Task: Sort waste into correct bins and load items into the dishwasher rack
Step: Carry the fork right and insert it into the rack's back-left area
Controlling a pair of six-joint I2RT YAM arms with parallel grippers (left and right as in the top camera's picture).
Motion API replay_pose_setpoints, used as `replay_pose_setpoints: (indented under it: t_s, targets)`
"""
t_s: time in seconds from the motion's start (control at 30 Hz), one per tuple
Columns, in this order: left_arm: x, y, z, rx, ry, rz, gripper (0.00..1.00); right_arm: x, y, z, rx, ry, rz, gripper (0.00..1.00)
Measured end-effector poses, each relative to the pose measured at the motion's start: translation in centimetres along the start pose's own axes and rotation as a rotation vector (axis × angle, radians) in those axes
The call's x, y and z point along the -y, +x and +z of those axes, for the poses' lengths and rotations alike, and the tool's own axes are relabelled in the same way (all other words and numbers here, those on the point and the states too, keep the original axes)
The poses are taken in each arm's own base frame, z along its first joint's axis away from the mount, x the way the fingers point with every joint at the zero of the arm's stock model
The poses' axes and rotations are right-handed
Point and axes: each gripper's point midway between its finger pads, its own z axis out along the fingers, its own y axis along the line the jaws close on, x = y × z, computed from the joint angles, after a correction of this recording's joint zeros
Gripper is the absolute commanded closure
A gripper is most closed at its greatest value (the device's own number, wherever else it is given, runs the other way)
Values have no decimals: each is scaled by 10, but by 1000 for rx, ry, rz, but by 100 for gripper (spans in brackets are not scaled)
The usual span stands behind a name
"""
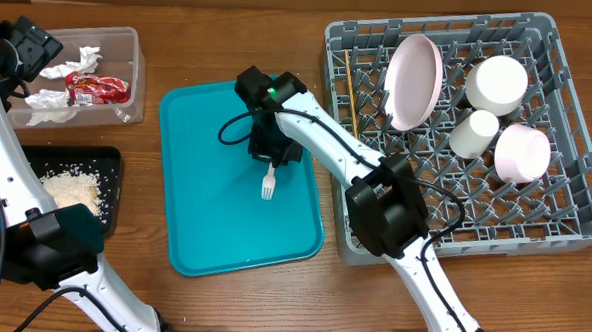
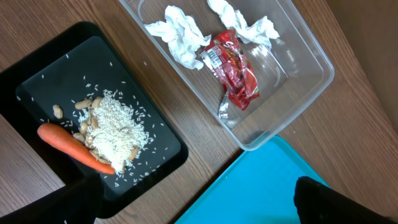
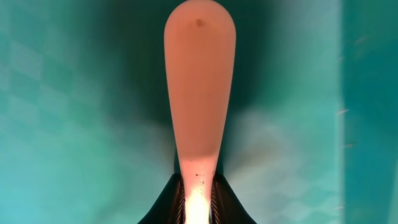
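The part of the rack beside the wooden stick (image 1: 349,83) is free, to my right gripper's right in the overhead view, so I need to lift, move across, lower and let go of the fork (image 1: 268,188).
My right gripper (image 1: 272,157) is shut on the handle of the white fork (image 1: 268,188), low over the teal tray (image 1: 203,222). In the right wrist view the fork's handle (image 3: 199,93) runs out from between the closed fingers. My left gripper (image 2: 199,210) stands open and holds nothing, above the bins. The clear tub (image 2: 311,93) holds white napkins (image 2: 180,37) and the red wrapper (image 2: 233,68). The black tray (image 2: 37,81) holds rice (image 2: 115,127) and the carrot (image 2: 71,146). The grey rack (image 1: 574,228) carries the plate (image 1: 413,81), two bowls (image 1: 522,153), a cup (image 1: 474,134) and the wooden stick (image 1: 349,83).
The tub (image 1: 135,69) and the black tray (image 1: 76,156) sit at the table's left side, the rack at the right, and the teal tray between them. The right arm reaches across the rack's left edge.
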Motion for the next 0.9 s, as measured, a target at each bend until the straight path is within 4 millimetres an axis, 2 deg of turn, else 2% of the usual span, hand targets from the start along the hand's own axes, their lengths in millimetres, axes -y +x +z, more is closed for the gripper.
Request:
replay_pose_setpoints:
  t_s: [0.13, 0.23, 0.3, 0.43, 0.53, 0.6, 0.77, 0.9]
  targets:
    - [0, 0, 0, 0, 0, 0, 0, 8, -6, -10, 43, 40, -89, 96]
    - [0, 0, 0, 0, 0, 0, 0, 10, -10, -34, 89, 38, -154, 96]
    - [0, 0, 0, 0, 0, 0, 0, 12, -14, -60, 132, 25, -189, 96]
    - [0, 0, 0, 0, 0, 0, 0, 23, -29, -124, 247, -33, -224, 96]
    - [0, 0, 0, 0, 0, 0, 0, 48, -47, -167, 331, -58, -228, 96]
    - [0, 0, 0, 0, 0, 0, 0, 70, -62, -184, 366, -53, -232, 96]
    - [0, 0, 0, 0, 0, 0, 0, 112, -94, -193, 408, -26, -251, 96]
    - [0, 0, 0, 0, 0, 0, 0, 124, -115, -198, 450, -57, -281, 89]
